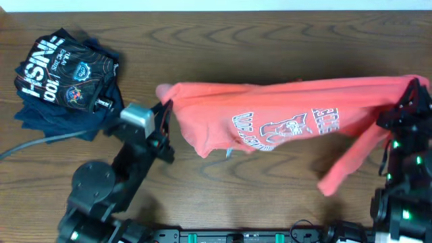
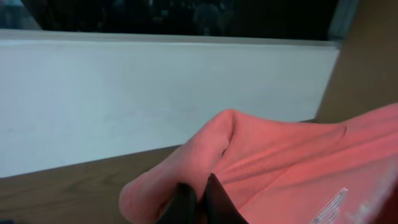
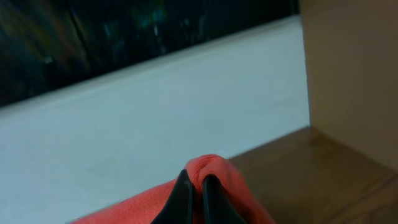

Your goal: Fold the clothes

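I should move my right gripper down and quickly outward to release the T-shirt's end, because bare wood past the shirt's far edge is below and outward of it.
The red-orange T-shirt (image 1: 283,115) with a white-and-dark print hangs stretched across the middle of the table, held up at both ends. My left gripper (image 1: 164,108) is shut on its left end; the pinched fold shows in the left wrist view (image 2: 249,155) between the dark fingers (image 2: 198,196). My right gripper (image 1: 412,88) is shut on its right end; the cloth (image 3: 214,168) bunches over the fingertips (image 3: 194,183). A sleeve (image 1: 344,169) droops toward the table at the lower right.
A pile of dark navy shirts with white lettering (image 1: 64,77) lies at the table's far left. A grey cable (image 1: 34,143) runs off the left edge. A white wall (image 2: 155,93) rises behind the wooden table (image 1: 270,196).
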